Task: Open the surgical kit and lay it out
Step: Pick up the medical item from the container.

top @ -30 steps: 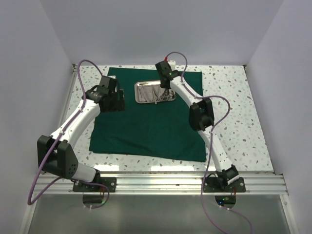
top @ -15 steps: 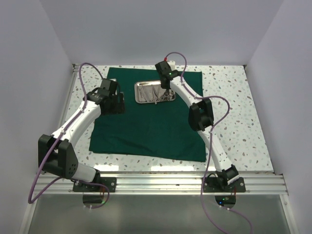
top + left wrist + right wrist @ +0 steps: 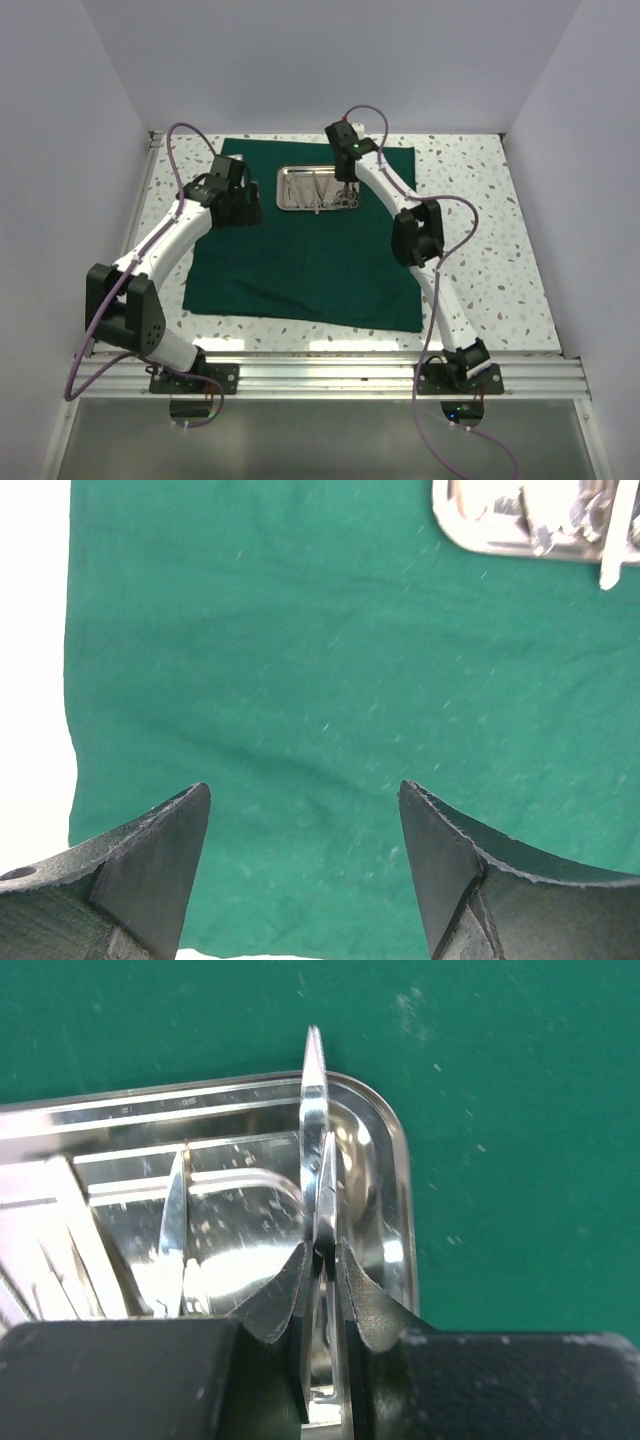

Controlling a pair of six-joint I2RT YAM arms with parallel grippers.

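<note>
The near part of the cloth is bare, so my right gripper will lift off the tray next, then move back and lower the instrument there.
The dark green cloth (image 3: 300, 250) lies spread flat on the table. The shiny steel tray (image 3: 290, 200) sits on its far part and holds several thin silver instruments (image 3: 315, 188). My right gripper (image 3: 347, 186) is over the tray's right end. In the right wrist view it (image 3: 322, 1252) is shut on a thin pointed silver instrument (image 3: 314, 1090) standing on edge above the tray (image 3: 395, 1190). My left gripper (image 3: 236, 208) is open and empty over the cloth's left part (image 3: 300, 680), its fingers (image 3: 165, 845) apart. The tray (image 3: 490, 535) shows at the top right of the left wrist view.
The speckled white tabletop (image 3: 500, 230) surrounds the cloth. Pale walls enclose the table at the left, back and right. A metal rail (image 3: 330, 375) runs along the near edge by the arm bases.
My right gripper has shifted slightly right and farther back over the tray. The instruments in the tray look more spread out. The left arm has shifted a little.
</note>
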